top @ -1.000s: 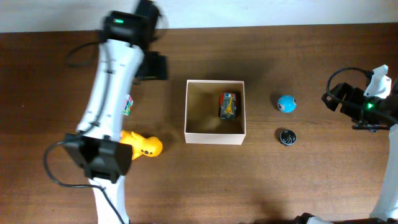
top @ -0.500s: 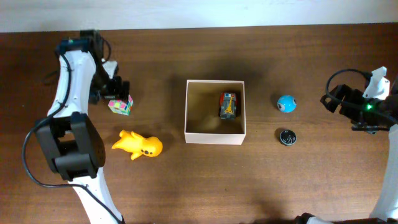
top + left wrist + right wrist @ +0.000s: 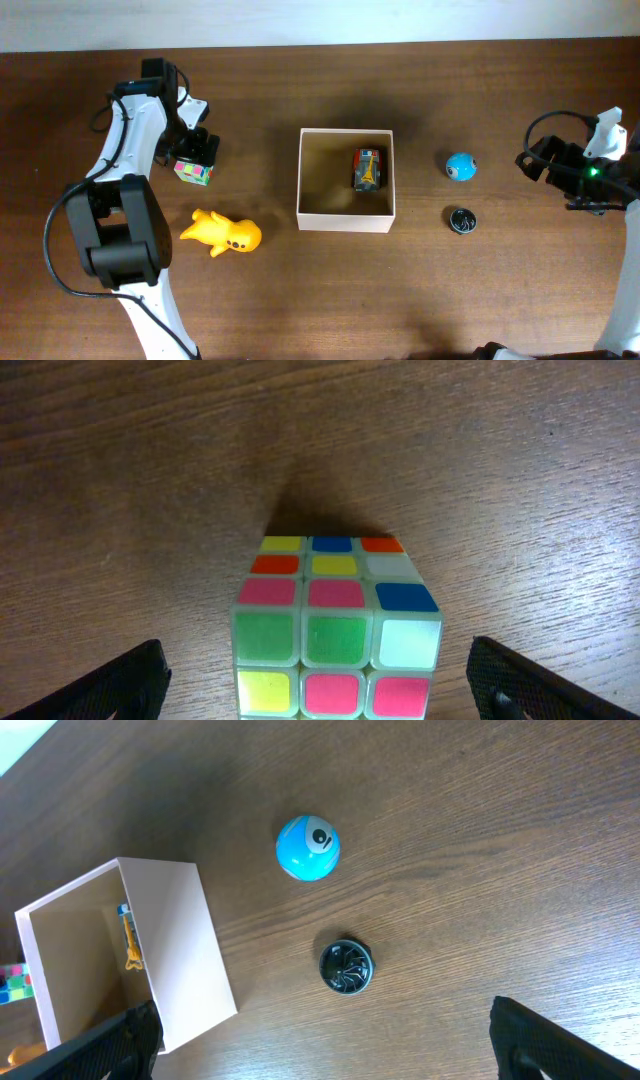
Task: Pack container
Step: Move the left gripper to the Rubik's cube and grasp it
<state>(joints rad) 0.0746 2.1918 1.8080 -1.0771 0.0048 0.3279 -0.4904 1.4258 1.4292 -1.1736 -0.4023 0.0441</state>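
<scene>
My left gripper moves down a little next and closes its fingers on the puzzle cube's opposite sides, since the cube already sits between them untouched.
The container (image 3: 303,185), a white box with a tan inside, stands mid-table and holds a toy car (image 3: 368,168); it also shows in the right wrist view (image 3: 195,940). A puzzle cube (image 3: 195,170) lies at the left. My left gripper (image 3: 197,146) is open right over it, and in the left wrist view the cube (image 3: 335,625) sits between the spread fingers (image 3: 320,695), untouched. A yellow toy (image 3: 222,232) lies below the cube. A blue ball (image 3: 460,167) (image 3: 308,847) and a dark round disc (image 3: 460,220) (image 3: 345,967) lie right of the container. My right gripper (image 3: 560,170) is open and empty at the far right.
The table's far edge meets a white wall along the top of the overhead view. The left arm's body stretches from the bottom left up to the cube.
My left arm has come down and moved sideways to settle over the cube. The right arm has not moved.
</scene>
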